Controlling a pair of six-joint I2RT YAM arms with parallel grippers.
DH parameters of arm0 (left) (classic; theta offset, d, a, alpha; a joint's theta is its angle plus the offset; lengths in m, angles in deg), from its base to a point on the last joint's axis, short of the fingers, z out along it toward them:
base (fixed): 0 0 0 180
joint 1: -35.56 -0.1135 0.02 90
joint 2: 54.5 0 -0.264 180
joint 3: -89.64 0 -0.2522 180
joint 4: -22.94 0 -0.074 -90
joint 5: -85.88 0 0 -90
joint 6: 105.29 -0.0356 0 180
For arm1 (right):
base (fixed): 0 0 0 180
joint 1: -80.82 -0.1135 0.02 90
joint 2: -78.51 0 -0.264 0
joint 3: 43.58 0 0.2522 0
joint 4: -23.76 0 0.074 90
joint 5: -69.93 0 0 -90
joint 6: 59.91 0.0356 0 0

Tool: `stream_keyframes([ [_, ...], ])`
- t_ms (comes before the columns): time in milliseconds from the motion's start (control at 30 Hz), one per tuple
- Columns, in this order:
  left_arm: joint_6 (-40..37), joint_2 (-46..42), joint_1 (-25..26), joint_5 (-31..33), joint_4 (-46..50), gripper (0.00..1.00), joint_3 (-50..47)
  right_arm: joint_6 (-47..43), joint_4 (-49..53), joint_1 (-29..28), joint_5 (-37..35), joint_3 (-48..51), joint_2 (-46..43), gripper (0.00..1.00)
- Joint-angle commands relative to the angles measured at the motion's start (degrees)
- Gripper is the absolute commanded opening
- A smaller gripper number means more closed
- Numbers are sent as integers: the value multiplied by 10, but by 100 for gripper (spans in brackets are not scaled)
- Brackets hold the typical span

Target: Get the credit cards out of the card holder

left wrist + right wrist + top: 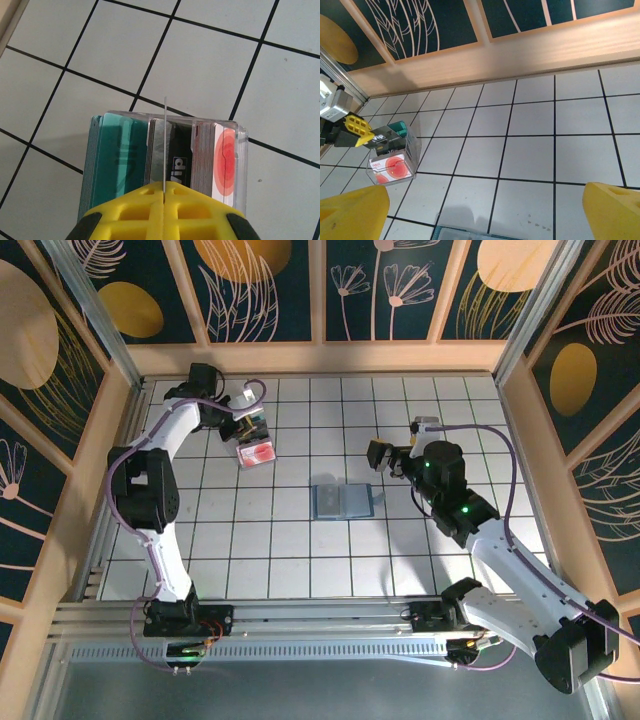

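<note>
The black cards are just below my left gripper, in line with the thin credit card (165, 140). My left gripper should next lower the card into their row and let go.
The slate-blue card holder (343, 501) lies open and flat at the middle of the tiled floor; its far edge shows in the right wrist view (470, 234). My left gripper (164, 187) is shut on a thin credit card (165, 140), seen edge-on. It hangs just over a clear box (240, 150) that holds a row of teal, black and red-spotted cards. From above, that gripper (255, 430) is at the back left over the box (256, 453). My right gripper (385, 455) is open and empty, up and to the right of the holder; its fingers (350, 215) frame bare tiles.
Wooden walls close the tiled floor at the back (320, 360) and on both sides. The right wrist view shows the clear box (395, 160) and the left gripper (362, 132) near the back-left corner. Bare tiles lie between the box and the holder.
</note>
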Motion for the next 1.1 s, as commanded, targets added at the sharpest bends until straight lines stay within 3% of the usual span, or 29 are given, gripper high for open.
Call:
stream_keyframes([
  [0, -18, 14, -6, -24, 31, 0, 17, 12, -2, -3, -20, -17, 3, 99],
  [700, -4, 61, -10, -4, 42, 0, 48, 19, -1, -7, -18, -16, 3, 99],
  [833, 0, 68, -10, 5, 58, 17, 62, 18, -2, -7, -18, -15, 3, 99],
  [1067, 9, 72, -10, 13, 63, 18, 76, 17, -6, -9, -16, -14, 4, 99],
])
